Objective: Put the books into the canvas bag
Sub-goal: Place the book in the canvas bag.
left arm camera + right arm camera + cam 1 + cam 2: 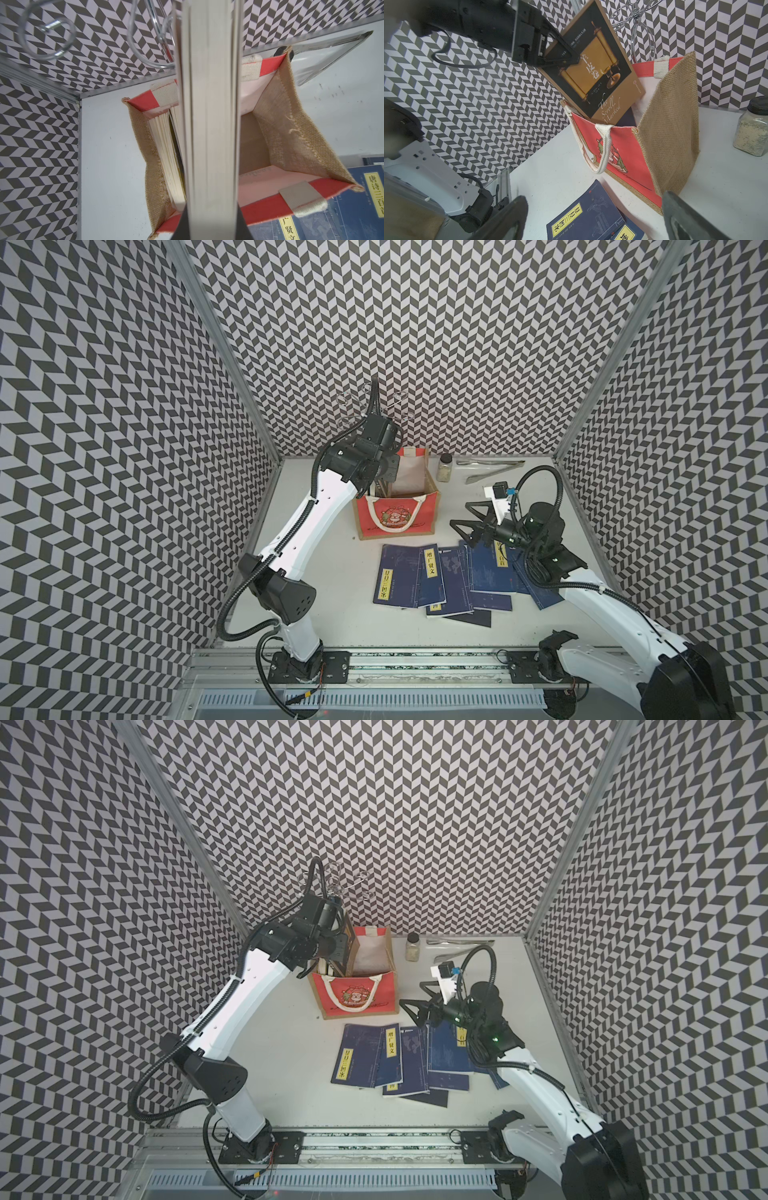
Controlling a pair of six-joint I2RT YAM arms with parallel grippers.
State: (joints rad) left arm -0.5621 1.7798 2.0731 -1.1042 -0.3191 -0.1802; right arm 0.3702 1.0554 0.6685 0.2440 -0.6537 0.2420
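Observation:
My left gripper moves down beside the standing books next and releases the black-and-gold book (pixel 209 124) there, since the bag's opening (pixel 250 140) lies below my gripper.
The canvas bag (pixel 397 516) (pixel 353 996) stands open at the back of the table, red panel facing front. My left gripper (pixel 562 56) (pixel 211 228) is shut on the black-and-gold book (pixel 602 79) (pixel 209 124) and holds it tilted, its lower end inside the bag's mouth. Other books (pixel 164 149) stand inside against a jute side (pixel 276 133). Several navy books (pixel 432 576) (pixel 390 1056) (pixel 583 216) lie overlapping in front of the bag. My right gripper (pixel 467 516) (pixel 417 996) (pixel 593 218) hangs open above their right end, holding nothing.
A jar of pale grains (pixel 445 466) (pixel 751 133) stands right of the bag, with metal tongs (pixel 490 470) beyond it at the back wall. A wire ring rack (pixel 374 406) (pixel 47 37) stands behind the bag. Patterned walls close in three sides.

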